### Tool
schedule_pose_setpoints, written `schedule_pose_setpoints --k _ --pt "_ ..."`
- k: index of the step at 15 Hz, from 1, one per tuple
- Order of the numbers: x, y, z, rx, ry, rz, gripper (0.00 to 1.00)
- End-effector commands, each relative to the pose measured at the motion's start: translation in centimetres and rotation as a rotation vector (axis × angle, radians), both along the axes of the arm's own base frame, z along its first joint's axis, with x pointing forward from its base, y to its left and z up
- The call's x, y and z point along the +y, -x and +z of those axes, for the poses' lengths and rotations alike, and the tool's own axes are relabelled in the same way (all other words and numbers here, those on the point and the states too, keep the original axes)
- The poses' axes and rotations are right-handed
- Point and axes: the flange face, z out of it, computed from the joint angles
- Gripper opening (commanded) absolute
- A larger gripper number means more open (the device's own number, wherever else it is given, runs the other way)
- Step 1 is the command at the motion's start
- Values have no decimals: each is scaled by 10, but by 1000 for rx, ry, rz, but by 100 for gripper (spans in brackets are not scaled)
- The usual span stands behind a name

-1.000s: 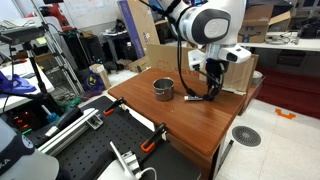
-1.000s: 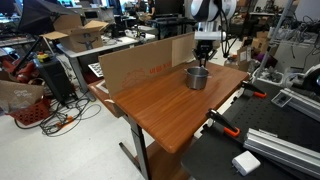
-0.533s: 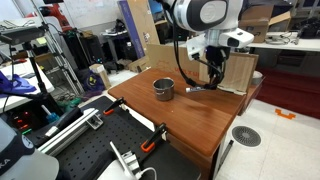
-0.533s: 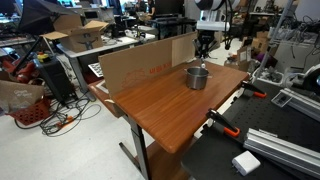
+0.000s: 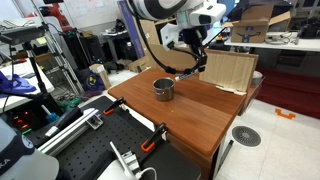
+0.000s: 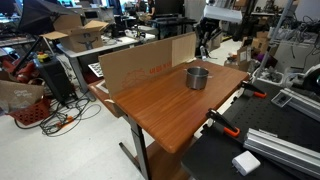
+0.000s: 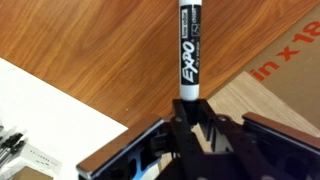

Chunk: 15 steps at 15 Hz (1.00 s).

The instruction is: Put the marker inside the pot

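Note:
Next, my gripper will lower and shift toward the silvery pot, then bring the marker over the pot's opening [image 5: 163, 83].
The silvery metal pot [image 5: 163, 88] stands on the wooden table [image 5: 190, 115]; it also shows in an exterior view [image 6: 197, 76]. My gripper [image 7: 190, 112] is shut on the marker [image 7: 190, 48], a black pen with a white labelled barrel that sticks straight out past the fingertips. In both exterior views the gripper [image 5: 196, 42] [image 6: 204, 44] hangs well above the table, beyond the pot and apart from it. The pot is out of the wrist view. The marker is plainly visible in the gripper in both exterior views.
A tan cardboard box [image 5: 230, 70] stands on the table beside the pot. It also runs along the table edge in an exterior view [image 6: 145, 62], and its printed side shows in the wrist view [image 7: 292, 60]. Clamps grip the edge [image 5: 155, 135] of the black board beside the table.
The gripper has risen from the tabletop beside the pot with the marker in it, and now hangs high above the table.

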Motion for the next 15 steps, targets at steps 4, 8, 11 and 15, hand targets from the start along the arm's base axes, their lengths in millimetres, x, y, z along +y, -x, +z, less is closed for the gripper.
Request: schedule_pose_setpoints --k 4,8,11,15 --pt "54 33 -1 -83 62 122 5" --pt "75 35 -14 -68 86 177 5" --pt "82 32 -21 -62 101 199 5" --pt "87 33 -31 -34 115 224 5"
